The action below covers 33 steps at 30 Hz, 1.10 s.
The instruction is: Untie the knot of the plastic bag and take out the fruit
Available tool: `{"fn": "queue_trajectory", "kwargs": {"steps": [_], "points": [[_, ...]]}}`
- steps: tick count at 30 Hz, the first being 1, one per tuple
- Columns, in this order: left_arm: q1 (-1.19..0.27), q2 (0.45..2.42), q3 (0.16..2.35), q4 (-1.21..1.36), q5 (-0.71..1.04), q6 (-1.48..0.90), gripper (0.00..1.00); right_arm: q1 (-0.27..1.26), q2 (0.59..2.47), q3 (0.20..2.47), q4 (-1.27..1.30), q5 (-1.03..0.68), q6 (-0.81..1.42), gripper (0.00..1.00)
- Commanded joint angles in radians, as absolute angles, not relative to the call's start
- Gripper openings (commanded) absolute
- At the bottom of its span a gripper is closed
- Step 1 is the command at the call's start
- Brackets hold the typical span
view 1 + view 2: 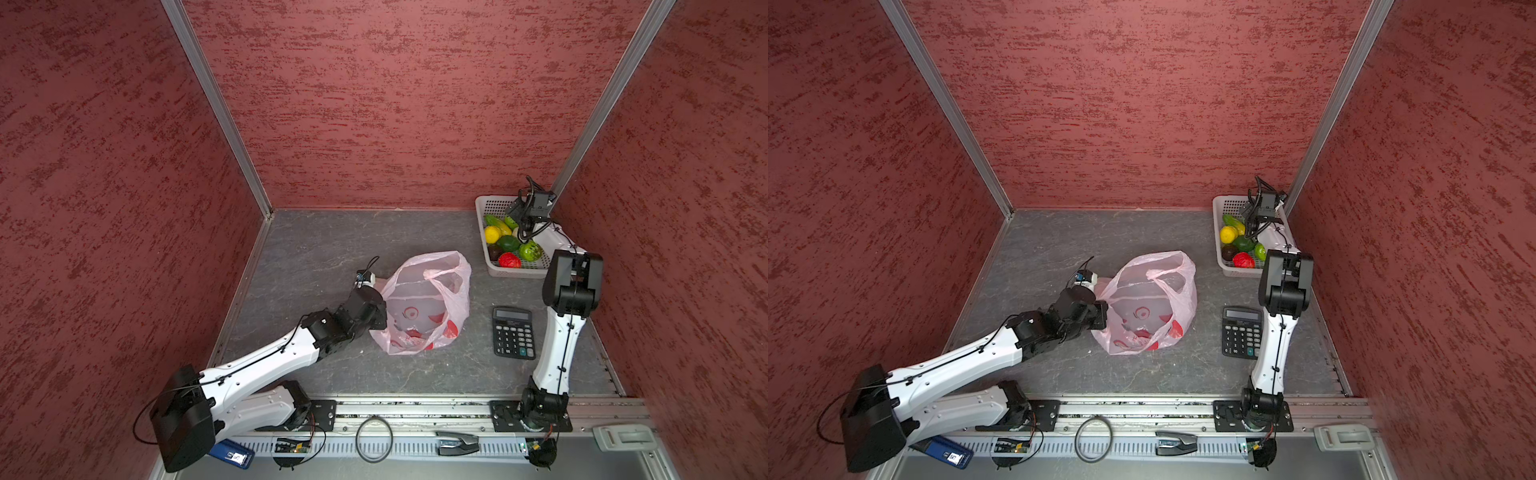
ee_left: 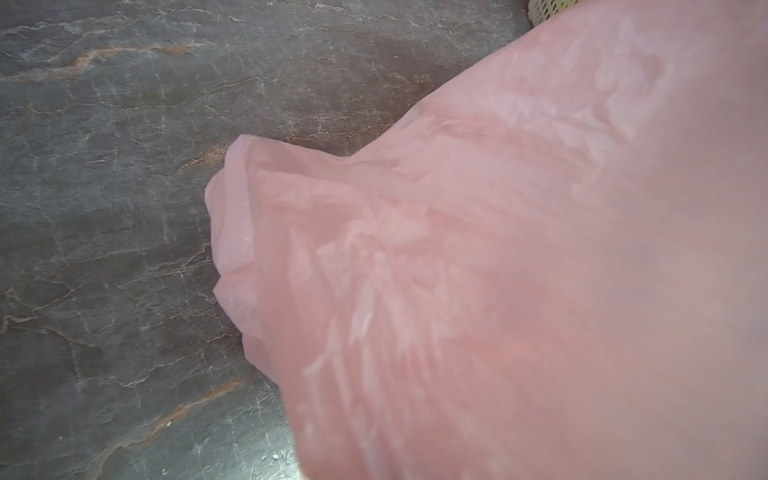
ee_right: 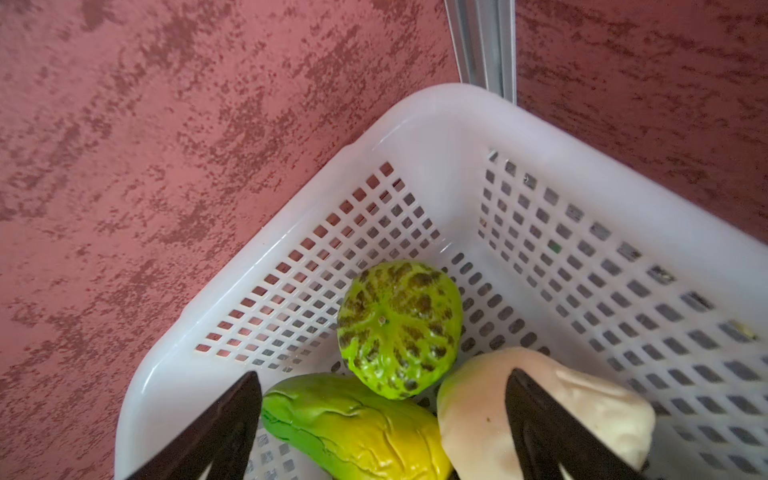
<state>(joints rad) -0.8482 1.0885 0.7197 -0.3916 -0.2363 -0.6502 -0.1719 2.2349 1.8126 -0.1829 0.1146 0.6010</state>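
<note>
The left gripper carries the bag's edge outward toward the bare tabletop beyond the bag [image 1: 390,252] next and releases it. The fruit is already in the basket [image 1: 515,272].
The pale pink plastic bag [image 1: 424,303] [image 1: 1146,303] lies mid-table, its mouth gaping and its handle straps loose; the knot does not show. Only red printed shapes show through it. My left gripper [image 1: 380,309] is shut on the bag's left edge, and pink film [image 2: 498,270] covers its fingers in the left wrist view. My right gripper [image 3: 382,415] hangs open over the white basket [image 1: 515,272]. The fruit lies in the basket: bumpy green [image 3: 399,328], yellow-green [image 3: 357,428], cream [image 3: 478,415], red [image 1: 509,260], yellow [image 1: 492,234], dark green [image 1: 508,243].
A black calculator [image 1: 513,332] lies right of the bag, beside my right arm. The basket sits in the far right corner against the red walls. A black ring [image 1: 374,438], a stapler [image 1: 457,444] and a blue object [image 1: 230,453] rest on the front rail.
</note>
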Motion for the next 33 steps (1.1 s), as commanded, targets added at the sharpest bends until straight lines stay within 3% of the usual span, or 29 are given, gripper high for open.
{"fn": "queue_trajectory", "kwargs": {"steps": [1, 10, 18, 26, 33], "points": [[-0.841, 1.085, 0.714, -0.348, -0.217, -0.643, 0.0, -0.164, 2.144, 1.751, -0.181, 0.107, 0.598, 0.93], [-0.832, 1.052, 0.648, -0.283, -0.193, -0.624, 0.0, -0.086, 1.882, 1.437, -0.133, 0.064, 0.612, 0.93], [-0.748, 1.091, 0.614, -0.13, -0.133, -0.589, 0.0, 0.061, 1.513, 1.08, -0.202, 0.04, 0.695, 0.93], [-0.598, 1.29, 0.685, 0.053, 0.0, -0.478, 0.0, 0.287, 1.143, 0.852, -0.394, 0.122, 0.836, 0.93], [-0.522, 1.508, 0.828, 0.145, 0.076, -0.408, 0.0, 0.371, 0.956, 0.804, -0.547, 0.175, 0.91, 0.93]]}}
